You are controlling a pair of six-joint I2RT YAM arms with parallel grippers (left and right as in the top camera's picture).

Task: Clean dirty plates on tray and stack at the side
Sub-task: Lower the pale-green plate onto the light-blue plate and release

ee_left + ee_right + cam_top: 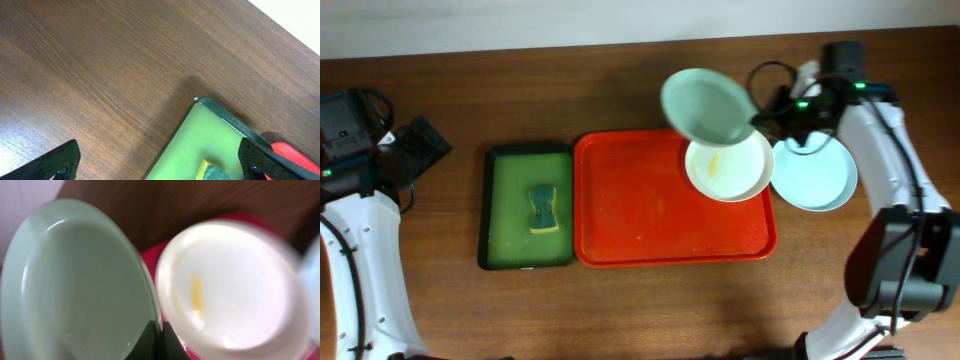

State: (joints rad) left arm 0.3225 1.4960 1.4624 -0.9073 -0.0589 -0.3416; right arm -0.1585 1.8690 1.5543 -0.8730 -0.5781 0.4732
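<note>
The right gripper moves to the right in the overhead view and down over the pale blue plate (817,180) (312,285) next to release there, since it lies beside the tray.
My right gripper (756,121) (160,330) is shut on the rim of a pale green plate (707,104) (75,285), held tilted in the air over the red tray's (650,215) back right corner. A white plate (728,165) (230,285) with a yellow smear lies on the tray at its right end. A pale blue plate (817,180) rests on the table to the right of the tray. My left gripper (160,165) hangs open at the far left, to the left of the green tray, holding nothing.
A dark green tray (527,207) (210,140) with a yellow-green sponge (544,208) (212,172) sits left of the red tray. Bare wooden table (640,310) runs along the front. A pale wall borders the table's back edge.
</note>
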